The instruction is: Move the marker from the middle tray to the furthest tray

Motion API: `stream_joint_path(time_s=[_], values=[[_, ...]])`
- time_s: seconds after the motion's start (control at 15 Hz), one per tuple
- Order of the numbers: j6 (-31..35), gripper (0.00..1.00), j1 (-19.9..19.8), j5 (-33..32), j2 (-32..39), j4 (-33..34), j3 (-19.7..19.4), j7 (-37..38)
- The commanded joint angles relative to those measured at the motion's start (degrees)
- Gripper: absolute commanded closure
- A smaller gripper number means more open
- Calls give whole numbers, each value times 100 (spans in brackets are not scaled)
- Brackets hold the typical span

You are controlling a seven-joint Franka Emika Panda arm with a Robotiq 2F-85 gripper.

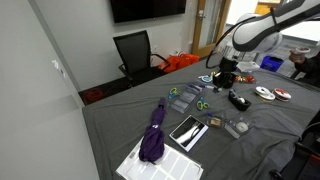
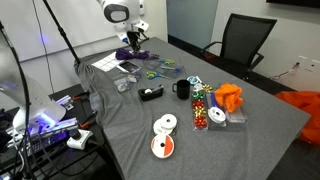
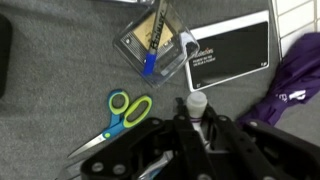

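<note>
My gripper moves outward and down over the furthest tray next, beyond the tablet beside the scissors, to release the marker (image 3: 196, 104).
In the wrist view my gripper (image 3: 196, 128) is shut on a marker (image 3: 196, 104) whose white cap sticks out between the fingers. It hangs above the grey cloth. A clear tray (image 3: 128, 45) holding pens lies above left of the marker. In the exterior views the gripper (image 1: 224, 78) (image 2: 133, 40) hovers over the table near several small clear trays (image 1: 186, 97) (image 1: 237, 127). I cannot tell which tray it is over.
Green-and-blue scissors (image 3: 122, 112) lie left of the gripper. A black ink pad box (image 3: 232, 48) and a purple umbrella (image 3: 300, 80) (image 1: 154, 135) are near. A black mug (image 2: 182, 89), a tape dispenser (image 2: 152, 93) and discs (image 2: 165, 125) sit further along the table.
</note>
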Motion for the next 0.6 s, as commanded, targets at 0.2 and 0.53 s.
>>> stream_joint_path(time_s=[0.2,0.53], values=[[474,96,116,-64,1315,1276,-123,1820],[222,96,173,29,2270,2299,-200,3010]])
